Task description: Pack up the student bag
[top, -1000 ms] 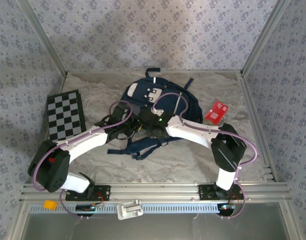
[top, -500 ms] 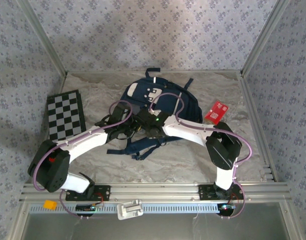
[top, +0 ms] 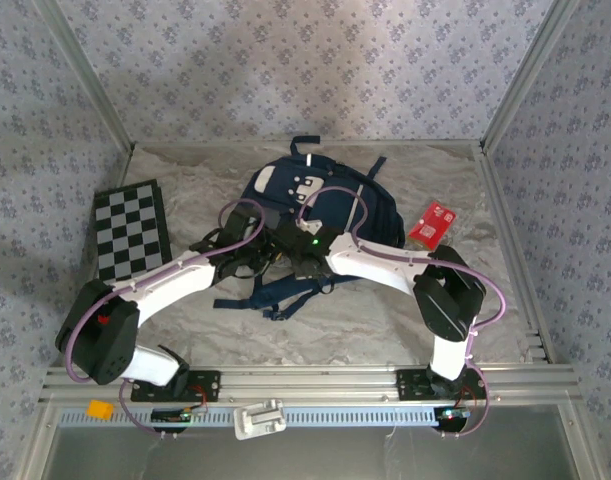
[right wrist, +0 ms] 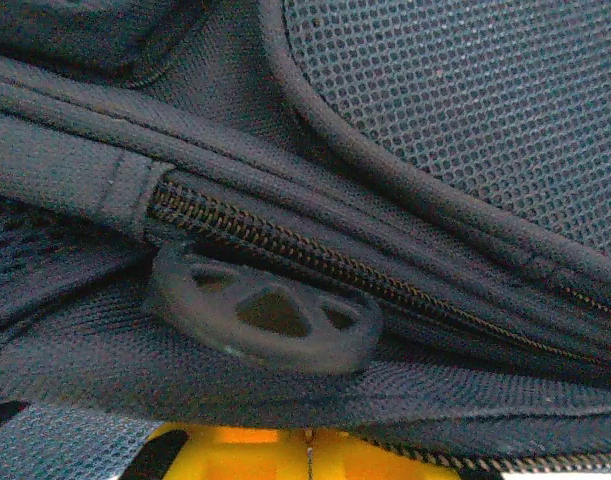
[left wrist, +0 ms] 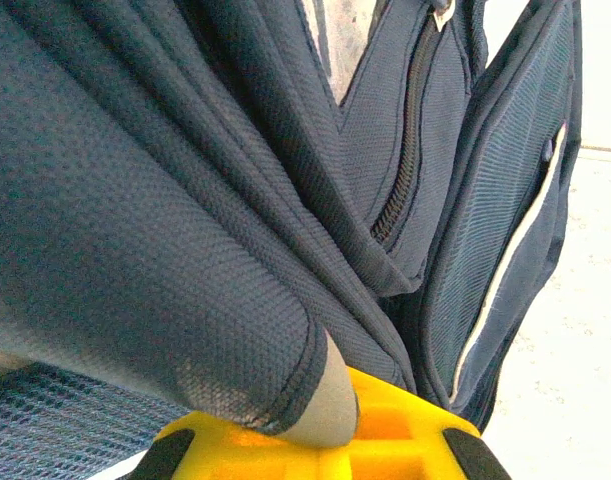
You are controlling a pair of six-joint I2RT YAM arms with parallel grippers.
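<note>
The fold of navy fabric is right between the fingers of my left gripper, so next this gripper needs to move the fold outward and to the left, and only then open its fingers to let the fold go.
The student bag (top: 330, 200), a navy backpack with a white patch on top, lies at the middle back of the table. Both grippers meet at its near left side. My left gripper (top: 255, 256) is shut on a fold of the bag's navy fabric (left wrist: 135, 230) with grey lining, pinched at the yellow jaws (left wrist: 320, 432). An open zipper line (left wrist: 400, 180) runs beyond it. My right gripper (top: 291, 250) is shut on the bag's mesh edge (right wrist: 285, 390), just under a dark rubber zipper pull (right wrist: 265, 312); the gripper (right wrist: 307, 447) shows at the bottom edge.
A black and white checkerboard (top: 131, 228) lies at the left. A red packet (top: 432, 224) sits right of the bag. Dark straps (top: 270, 298) trail from the bag toward the arms. A metal rail (top: 315, 382) runs along the near edge.
My right gripper has closed on the bag's mesh beside the zipper pull, and its arm has shifted slightly left. The left gripper has kept its hold.
</note>
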